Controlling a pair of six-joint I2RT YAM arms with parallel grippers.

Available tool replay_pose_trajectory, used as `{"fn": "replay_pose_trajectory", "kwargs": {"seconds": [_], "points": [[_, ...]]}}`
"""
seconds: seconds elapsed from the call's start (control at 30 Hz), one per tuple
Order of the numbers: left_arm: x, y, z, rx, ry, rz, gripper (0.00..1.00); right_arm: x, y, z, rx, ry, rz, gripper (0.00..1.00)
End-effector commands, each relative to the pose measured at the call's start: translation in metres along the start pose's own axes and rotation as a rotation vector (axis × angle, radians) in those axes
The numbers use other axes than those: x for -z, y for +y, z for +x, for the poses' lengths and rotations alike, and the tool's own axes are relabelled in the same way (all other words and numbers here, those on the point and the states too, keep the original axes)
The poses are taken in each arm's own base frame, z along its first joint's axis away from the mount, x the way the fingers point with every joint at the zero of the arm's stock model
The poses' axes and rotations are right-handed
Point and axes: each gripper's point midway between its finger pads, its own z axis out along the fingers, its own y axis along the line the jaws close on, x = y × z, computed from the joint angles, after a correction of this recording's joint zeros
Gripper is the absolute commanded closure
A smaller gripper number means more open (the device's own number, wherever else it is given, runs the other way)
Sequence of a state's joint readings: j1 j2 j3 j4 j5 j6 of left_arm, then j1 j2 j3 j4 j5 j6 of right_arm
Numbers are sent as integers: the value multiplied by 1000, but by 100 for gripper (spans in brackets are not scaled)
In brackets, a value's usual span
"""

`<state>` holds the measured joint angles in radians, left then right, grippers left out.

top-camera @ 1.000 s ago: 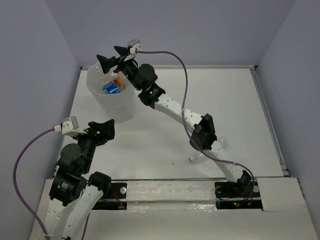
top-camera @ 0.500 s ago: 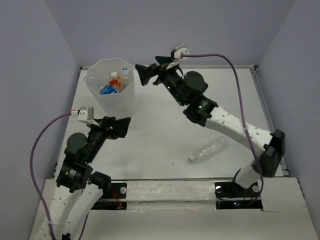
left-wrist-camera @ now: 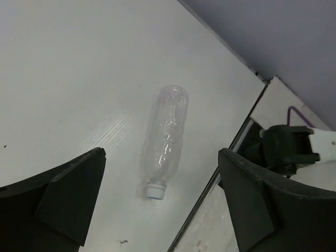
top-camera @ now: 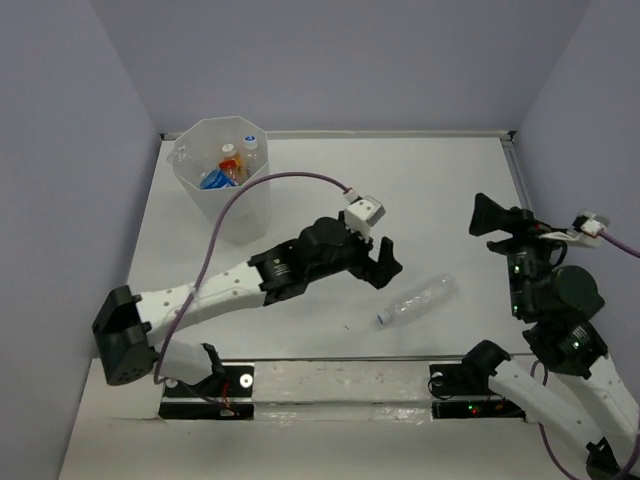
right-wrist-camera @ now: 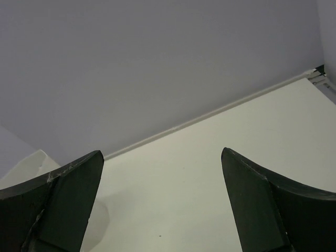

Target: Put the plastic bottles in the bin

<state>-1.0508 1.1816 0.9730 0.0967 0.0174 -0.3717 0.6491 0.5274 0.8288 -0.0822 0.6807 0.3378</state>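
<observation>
The clear bottle still lies beyond the open fingers of the left gripper, so the left gripper needs to move down and to the right in the top view next, onto the clear bottle's body (top-camera: 427, 296) (left-wrist-camera: 168, 127).
One clear bottle with a white cap (top-camera: 420, 298) lies on its side on the table at front right. In the left wrist view this bottle (left-wrist-camera: 165, 139) lies between and beyond my fingers, cap toward me. My left gripper (top-camera: 385, 264) is open and empty just left of it, not touching; it also shows in its own view (left-wrist-camera: 160, 157). The white faceted bin (top-camera: 238, 215) stands at the back left, holding a blue-labelled bottle (top-camera: 214, 180), an orange one (top-camera: 238, 166) and a clear one (top-camera: 251, 149). My right gripper (top-camera: 487, 215) is open and empty at the right, raised, and shows in its wrist view (right-wrist-camera: 160, 155).
The left arm (top-camera: 250, 280) stretches across the front middle of the table. A raised rail (top-camera: 520, 190) runs along the table's right edge. The metal base strip (top-camera: 340, 380) lies along the front edge. The back wall (right-wrist-camera: 157, 63) fills the upper part of the right wrist view, with the table below.
My right arm has pulled back from the bin to the right side. My left arm has swung from the left across the table to the lying clear bottle.
</observation>
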Motion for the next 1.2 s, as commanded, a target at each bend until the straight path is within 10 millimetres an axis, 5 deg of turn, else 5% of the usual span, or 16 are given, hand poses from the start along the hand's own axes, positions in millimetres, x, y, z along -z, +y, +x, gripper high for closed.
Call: {"fn": "replay_pose_trajectory", "kwargs": {"seconds": [0.0,0.03,0.07,0.1,0.13,0.17,0.33,0.57,0.8,0.93,1.07,1.13,1.17], "points": [[-68,-30,27,-214,107,84,1,36,-38,-28,-31,-25,98,2],[-80,-38,41,-246,154,115,1,40,-41,-34,-37,-42,96,2],[-92,-53,32,-278,141,133,1,45,-43,-39,-44,-56,86,3],[-111,-55,69,-347,227,122,1,52,-44,-44,-55,-65,71,4],[-121,-59,78,-384,249,117,1,54,-46,-44,-56,-62,68,4],[-141,-67,84,-413,264,116,1,57,-48,-45,-49,-55,71,4],[-175,-72,105,-515,322,92,1,66,-44,-45,-70,-36,17,4],[-207,-45,158,-571,431,36,1,86,-47,-41,-175,-39,-51,6],[-227,-9,184,-633,466,-101,5,88,-49,-30,-163,-4,-57,7],[-229,-3,175,-627,416,-122,40,87,-48,-27,-183,5,-53,8],[-218,4,128,-575,322,-157,46,83,-46,-18,-173,25,-51,8],[-200,4,85,-544,220,-172,46,83,-47,-20,-168,21,-46,8],[-190,22,76,-525,210,-204,46,83,-48,-21,-169,20,-41,8]]}}
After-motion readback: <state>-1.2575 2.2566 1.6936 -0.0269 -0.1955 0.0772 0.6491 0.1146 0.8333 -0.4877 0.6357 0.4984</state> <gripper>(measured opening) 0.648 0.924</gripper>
